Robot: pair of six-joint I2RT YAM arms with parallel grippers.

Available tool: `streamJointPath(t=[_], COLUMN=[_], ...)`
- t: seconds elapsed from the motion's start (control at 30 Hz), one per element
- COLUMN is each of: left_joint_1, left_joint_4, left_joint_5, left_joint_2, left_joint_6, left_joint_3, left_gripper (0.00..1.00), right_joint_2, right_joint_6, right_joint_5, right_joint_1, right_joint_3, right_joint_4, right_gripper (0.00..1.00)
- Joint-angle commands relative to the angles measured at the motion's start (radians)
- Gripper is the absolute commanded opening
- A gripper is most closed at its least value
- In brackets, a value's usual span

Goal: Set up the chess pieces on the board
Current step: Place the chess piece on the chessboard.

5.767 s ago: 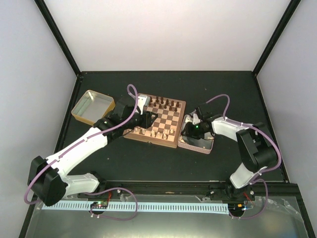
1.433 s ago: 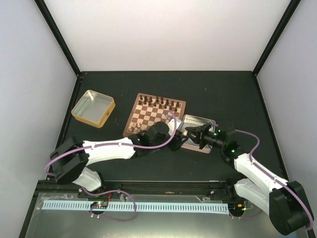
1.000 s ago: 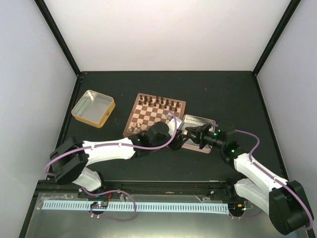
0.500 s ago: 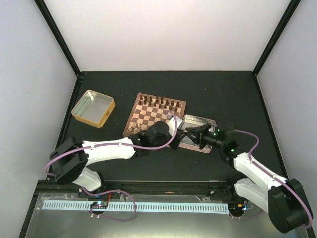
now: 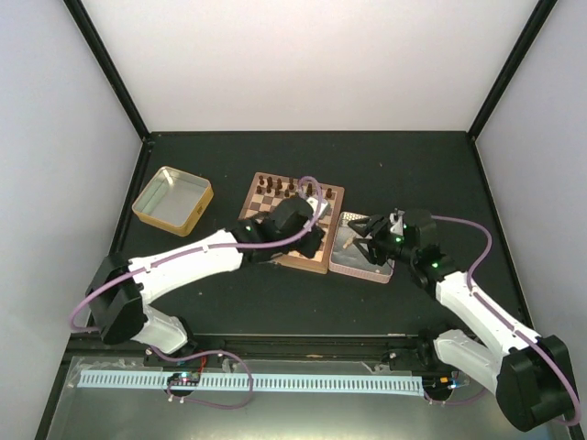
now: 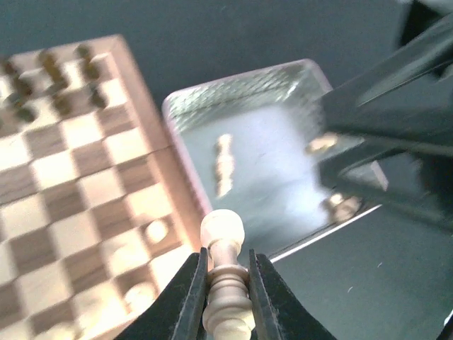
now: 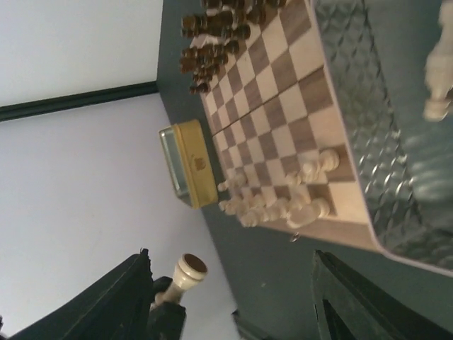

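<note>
Tan pieces stand on the board's near row below my left gripper, so I will move it left in the top view and down there next.
My left gripper [image 5: 314,236] hangs over the near right corner of the board [image 5: 266,203], shut on a light tan chess piece [image 6: 224,273] held upright between its fingers. In the left wrist view the board [image 6: 71,177] lies to the left, with blurred tan pieces [image 6: 156,230] on its near squares. My right gripper [image 5: 359,235] stands open over the silver tin [image 5: 367,268], nothing between its fingers. The right wrist view shows the right gripper [image 7: 248,304] wide open, the held piece [image 7: 182,273] off to one side, and several tan pieces [image 7: 283,205] on the board [image 7: 283,92].
Dark brown chessmen [image 5: 289,188] line the board's far rows. The silver tin [image 6: 276,113] beside the board's right edge holds loose tan pieces [image 6: 223,156]. An empty gold tin [image 5: 172,197] sits left of the board. Black frame posts bound the table.
The two grippers met at the tin's near left corner. The left one shut on the tan piece, the right one opened. The left arm has since swung up over the board.
</note>
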Motion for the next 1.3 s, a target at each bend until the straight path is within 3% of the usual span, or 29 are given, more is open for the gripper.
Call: streamJointPath(t=[0.0, 0.23, 0.5, 0.67, 1.27], left_joint_1=[0.103, 0.260, 0.364, 0.373, 0.416], left_joint_4=[-0.451, -0.654, -0.673, -0.666, -0.607], left_joint_5=[0.059, 0.128, 0.147, 0.216, 0.238], left_joint_2=[-0.034, 0.000, 0.089, 0.162, 0.309], left_joint_6=[0.029, 0.052, 0.058, 0.080, 0.087], left_joint_3=[0.110, 0.156, 0.180, 0.208, 0.224], left_gripper=[0.06, 0.07, 0.08, 0.10, 0.13], right_joint_2=[-0.009, -0.038, -0.029, -0.018, 0.017], right_joint_6=[-0.248, -0.335, -0.352, -0.353, -0.361], right_joint_5=[0.146, 0.262, 0.269, 0.261, 0.239], right_joint_1=[-0.011, -0.013, -0.013, -0.014, -0.017], right_joint_3=[0.070, 0.108, 0.106, 0.103, 0.107], right_joint_4=[-0.178, -0.262, -0.269, -0.262, -0.251], right_gripper=[0.62, 0.62, 0.62, 0.62, 0.62])
